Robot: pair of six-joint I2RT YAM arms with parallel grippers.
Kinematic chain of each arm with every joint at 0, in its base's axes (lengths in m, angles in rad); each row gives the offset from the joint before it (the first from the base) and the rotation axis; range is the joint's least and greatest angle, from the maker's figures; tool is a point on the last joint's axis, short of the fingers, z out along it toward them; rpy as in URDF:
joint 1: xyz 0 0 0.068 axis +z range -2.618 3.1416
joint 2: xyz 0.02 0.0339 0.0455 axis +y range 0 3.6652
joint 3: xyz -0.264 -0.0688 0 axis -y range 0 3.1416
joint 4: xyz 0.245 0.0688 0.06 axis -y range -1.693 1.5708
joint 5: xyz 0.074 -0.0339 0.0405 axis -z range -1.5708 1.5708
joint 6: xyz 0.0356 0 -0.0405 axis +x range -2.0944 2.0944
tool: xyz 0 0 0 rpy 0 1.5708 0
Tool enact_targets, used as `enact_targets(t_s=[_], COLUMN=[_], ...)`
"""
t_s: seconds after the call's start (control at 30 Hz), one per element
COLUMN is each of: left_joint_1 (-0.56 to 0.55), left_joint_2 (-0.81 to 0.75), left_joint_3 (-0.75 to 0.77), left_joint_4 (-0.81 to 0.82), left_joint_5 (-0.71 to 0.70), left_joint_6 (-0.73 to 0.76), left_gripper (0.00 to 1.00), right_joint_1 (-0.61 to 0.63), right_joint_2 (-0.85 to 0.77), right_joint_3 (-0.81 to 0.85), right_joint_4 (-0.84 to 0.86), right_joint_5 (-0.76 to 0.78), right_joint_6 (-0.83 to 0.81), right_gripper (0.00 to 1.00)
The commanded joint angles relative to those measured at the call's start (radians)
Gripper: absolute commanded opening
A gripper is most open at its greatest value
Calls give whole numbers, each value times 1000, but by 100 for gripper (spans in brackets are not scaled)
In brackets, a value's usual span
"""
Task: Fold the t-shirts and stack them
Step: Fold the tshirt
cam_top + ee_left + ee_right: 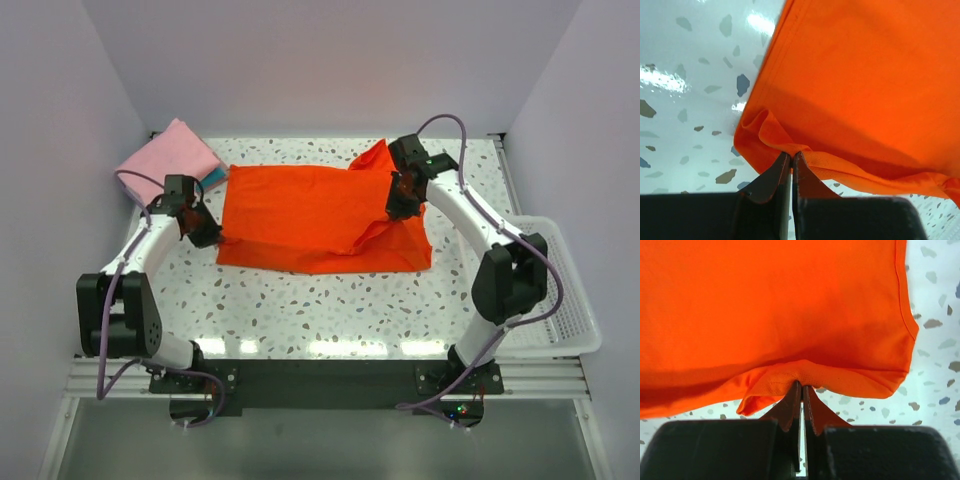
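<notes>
I will bring the pinched edge of the orange-red t-shirt (320,215) with my left gripper outward over the rest of the shirt and down onto it. I will fold the near part over this way and then let it go.
The bright orange-red t-shirt (320,215) lies partly folded across the middle of the speckled table. My left gripper (207,236) is shut on its left edge; the left wrist view shows the cloth (850,90) pinched at my gripper (791,155). My right gripper (398,205) is shut on a fold near the shirt's right side, lifting it a little; the right wrist view shows the cloth (780,315) pinched at my gripper (802,385). A folded pink shirt (168,157) lies at the back left on a folded teal one (213,178), of which only an edge shows.
A white mesh basket (565,290) hangs at the table's right edge. White walls close the back and both sides. The speckled table (330,305) runs between the shirt and the arm bases.
</notes>
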Motion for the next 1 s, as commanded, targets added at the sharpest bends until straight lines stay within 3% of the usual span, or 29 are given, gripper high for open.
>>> enact_targets(t_s=[0.0, 0.3, 0.97], left_joint_1=[39, 68, 76], left_joint_2=[40, 190, 415], left_joint_3=[67, 171, 373], left_joint_4=[58, 88, 80], left_joint_5=[12, 57, 38], left_joint_6=[-9, 12, 46], left_gripper=[0, 0, 0], right_joint_1=[-7, -38, -70], right_joint_2=[63, 197, 407], right_joint_3=[97, 296, 497], right_joint_4=[27, -10, -25], right_joint_5=[15, 38, 39], right_joint_6=[-54, -89, -138], right_gripper=[0, 0, 0])
